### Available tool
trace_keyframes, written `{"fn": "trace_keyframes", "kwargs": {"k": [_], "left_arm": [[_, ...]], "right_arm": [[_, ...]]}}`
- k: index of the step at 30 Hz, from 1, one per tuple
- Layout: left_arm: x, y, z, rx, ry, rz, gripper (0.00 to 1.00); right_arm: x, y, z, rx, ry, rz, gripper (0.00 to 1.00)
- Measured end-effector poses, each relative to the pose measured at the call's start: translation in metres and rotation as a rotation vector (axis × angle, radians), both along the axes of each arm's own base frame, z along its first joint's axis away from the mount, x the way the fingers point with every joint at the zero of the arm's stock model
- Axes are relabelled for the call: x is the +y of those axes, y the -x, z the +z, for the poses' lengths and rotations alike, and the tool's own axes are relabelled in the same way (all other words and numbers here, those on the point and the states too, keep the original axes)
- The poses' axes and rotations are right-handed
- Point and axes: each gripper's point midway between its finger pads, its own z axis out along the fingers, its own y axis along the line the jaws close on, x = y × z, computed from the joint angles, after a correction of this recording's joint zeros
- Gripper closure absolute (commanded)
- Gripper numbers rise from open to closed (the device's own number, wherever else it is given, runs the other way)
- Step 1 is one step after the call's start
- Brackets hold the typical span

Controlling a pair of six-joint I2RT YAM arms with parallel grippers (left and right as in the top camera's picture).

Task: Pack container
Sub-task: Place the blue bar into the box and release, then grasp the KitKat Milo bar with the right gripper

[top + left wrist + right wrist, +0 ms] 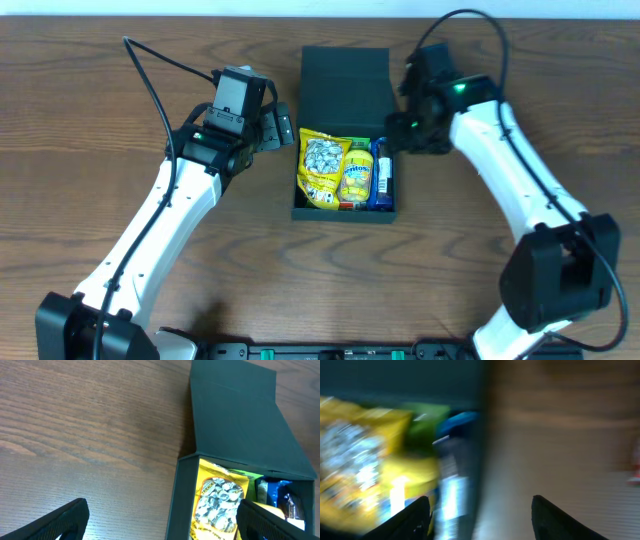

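Note:
I should move my right gripper away from the container, toward the right in its wrist view, and down onto the red item (636,464), which lies unpacked on the tabletop.
The dark teal-green container (345,212) sits open at the table's middle, its flap lid (344,88) laid back. Inside lie a yellow packet (322,168), a yellow bottle with a yellow cap (355,172) and a blue packet (382,172). My left gripper (282,127) is open and empty, hovering over the table just left of the container (181,500). My right gripper (398,135) is open and empty, straddling the right wall; its view is blurred. The yellow packet (216,502) and blue packet (274,491) show in the left wrist view, and the blue packet (452,485) in the right wrist view.
The wooden table (120,120) lies to the left and right of the container. Black cables run from both arms over the table's back part. A black rail (330,350) sits at the front edge.

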Motion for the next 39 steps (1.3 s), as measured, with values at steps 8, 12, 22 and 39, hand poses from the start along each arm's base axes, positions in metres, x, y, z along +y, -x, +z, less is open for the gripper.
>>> {"fn": "trace_keyframes", "kwargs": {"k": [8, 12, 22, 39], "left_arm": [[0.0, 0.0, 0.0, 0.0, 0.0, 0.0, 0.05], [0.0, 0.0, 0.0, 0.0, 0.0, 0.0, 0.05], [0.0, 0.0, 0.0, 0.0, 0.0, 0.0, 0.05], [0.0, 0.0, 0.0, 0.0, 0.0, 0.0, 0.05]], "right_arm": [[-0.134, -0.022, -0.012, -0.013, 0.14, -0.169, 0.41], [-0.166, -0.02, -0.037, 0.041, 0.133, -0.18, 0.43], [-0.164, -0.026, -0.076, 0.093, 0.106, -0.117, 0.48], [-0.159, -0.028, -0.116, 0.151, 0.101, -0.088, 0.77]]}}
